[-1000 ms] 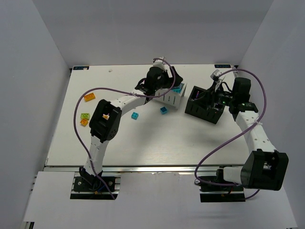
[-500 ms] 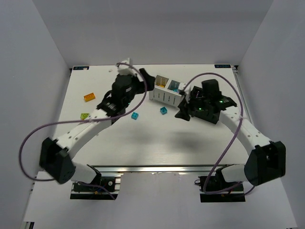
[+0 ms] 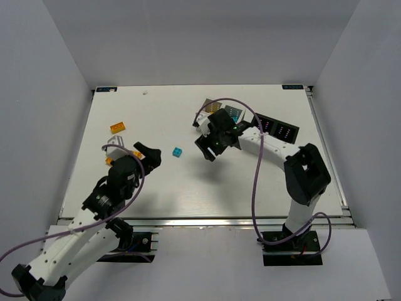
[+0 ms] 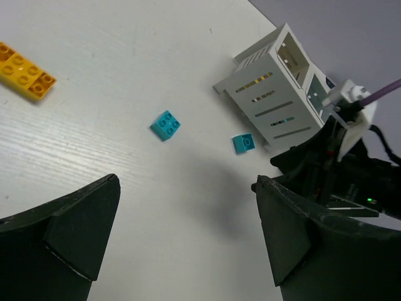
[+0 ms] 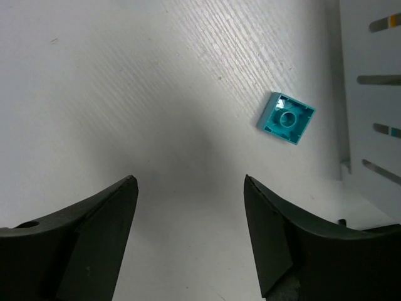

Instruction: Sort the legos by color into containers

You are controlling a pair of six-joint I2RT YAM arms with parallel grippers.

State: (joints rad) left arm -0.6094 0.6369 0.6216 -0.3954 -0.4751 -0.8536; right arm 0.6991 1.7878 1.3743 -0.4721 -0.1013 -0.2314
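The stud-side-down cyan lego's sides lie at an angle to my open fingers, so my right gripper lowers toward the right in the wrist view and turns onto it next.
My left gripper (image 3: pixel 148 154) hangs open and empty over the near-left of the table; in the left wrist view it (image 4: pixel 188 207) faces a cyan lego (image 4: pixel 166 124). That cyan lego (image 3: pixel 177 152) lies between the two grippers. My right gripper (image 3: pixel 208 149) is open and empty beside the white container (image 3: pixel 207 104). A second cyan lego (image 5: pixel 286 118) lies stud-side down just ahead of the right gripper (image 5: pixel 191 182), next to the container's slotted wall (image 5: pixel 376 94). It also shows in the left wrist view (image 4: pixel 244 143). An orange lego (image 3: pixel 118 127) lies at the far left. The black container (image 3: pixel 276 128) stands right of the white one.
The right arm (image 3: pixel 276 147) reaches across in front of both containers and covers part of the white one. The left arm's purple cable (image 3: pixel 106 147) loops over the spot left of its gripper. White walls close in the table on three sides.
The left arm has swung back from the white container to the near-left. The right gripper has left the black container, moved left to the cyan lego by the white container, and opened wider.
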